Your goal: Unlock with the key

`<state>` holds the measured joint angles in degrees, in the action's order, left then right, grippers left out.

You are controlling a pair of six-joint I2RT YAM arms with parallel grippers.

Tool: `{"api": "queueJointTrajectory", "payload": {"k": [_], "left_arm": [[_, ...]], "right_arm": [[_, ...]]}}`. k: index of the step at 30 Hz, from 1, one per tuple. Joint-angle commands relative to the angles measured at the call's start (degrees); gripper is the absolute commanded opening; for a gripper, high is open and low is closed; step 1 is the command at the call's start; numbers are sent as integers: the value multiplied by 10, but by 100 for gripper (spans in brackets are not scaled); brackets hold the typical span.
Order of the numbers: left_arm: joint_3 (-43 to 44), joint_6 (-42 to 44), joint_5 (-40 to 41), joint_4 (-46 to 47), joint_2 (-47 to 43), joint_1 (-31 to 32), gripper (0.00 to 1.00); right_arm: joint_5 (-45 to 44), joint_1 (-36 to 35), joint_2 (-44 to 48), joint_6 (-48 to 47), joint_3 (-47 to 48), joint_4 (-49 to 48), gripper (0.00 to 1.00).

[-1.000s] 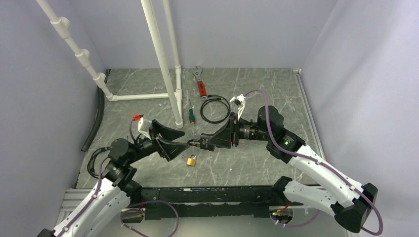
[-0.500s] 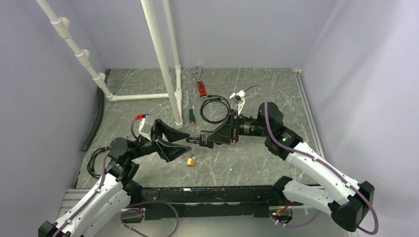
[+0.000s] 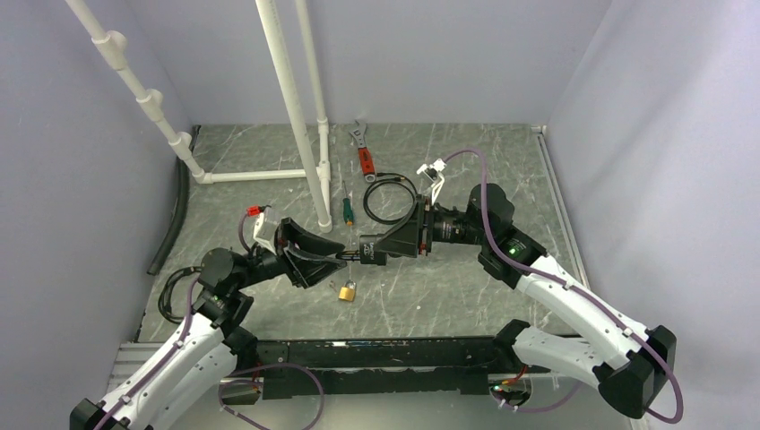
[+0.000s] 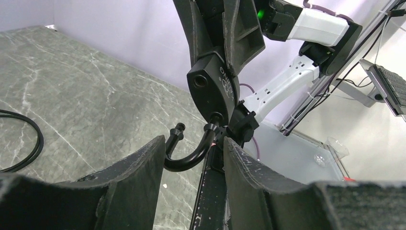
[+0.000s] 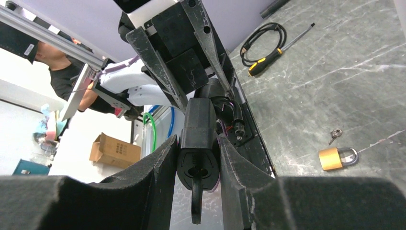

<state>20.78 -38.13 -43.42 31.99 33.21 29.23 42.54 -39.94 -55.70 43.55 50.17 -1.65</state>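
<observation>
Next, the right gripper lowers toward the right in the top view, over bare tabletop, and releases the padlock, since the padlock's shackle [image 4: 191, 155] is open.
My right gripper [image 3: 366, 251] is shut on the body of a black padlock [image 3: 373, 252] and holds it above the table. In the right wrist view the fingers [image 5: 163, 163] clamp the lock body [image 5: 197, 120]. A thin black tab, apparently the key's head [image 5: 196, 203] seen edge-on, sticks out of the keyhole. In the left wrist view the shackle [image 4: 191, 155] is swung open, with its free end [image 4: 179, 128] out of the body [image 4: 213, 88]. My left gripper [image 3: 336, 256] is open, and the shackle lies between its fingers [image 4: 139, 167].
A brass padlock [image 3: 347, 291] lies on the table below the grippers, with a small silver key [image 5: 335, 133] beside it. A green-handled screwdriver [image 3: 347, 208], a black cable loop [image 3: 390, 198], a red-handled wrench [image 3: 363, 152] and white pipes [image 3: 296, 116] stand further back.
Both grippers have moved toward each other. The gap between the left fingers and the black padlock has closed, and the shackle now sits between the left fingers.
</observation>
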Motion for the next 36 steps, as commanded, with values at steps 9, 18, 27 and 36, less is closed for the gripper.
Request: {"api": "queueJointTrajectory", "payload": {"k": [9, 18, 27, 36], "left_arm": [[-7, -2, 18, 24, 12, 1, 32], [8, -16, 45, -20, 18, 1, 22], [59, -14, 124, -188, 13, 1, 98], [193, 15, 312, -495, 19, 1, 98]], "right_arm": [[18, 3, -9, 43, 5, -125, 0], [-38, 3, 0, -5, 0, -67, 0], [-147, 9, 16, -48, -17, 8, 0], [-257, 86, 7, -61, -64, 43, 0]]}}
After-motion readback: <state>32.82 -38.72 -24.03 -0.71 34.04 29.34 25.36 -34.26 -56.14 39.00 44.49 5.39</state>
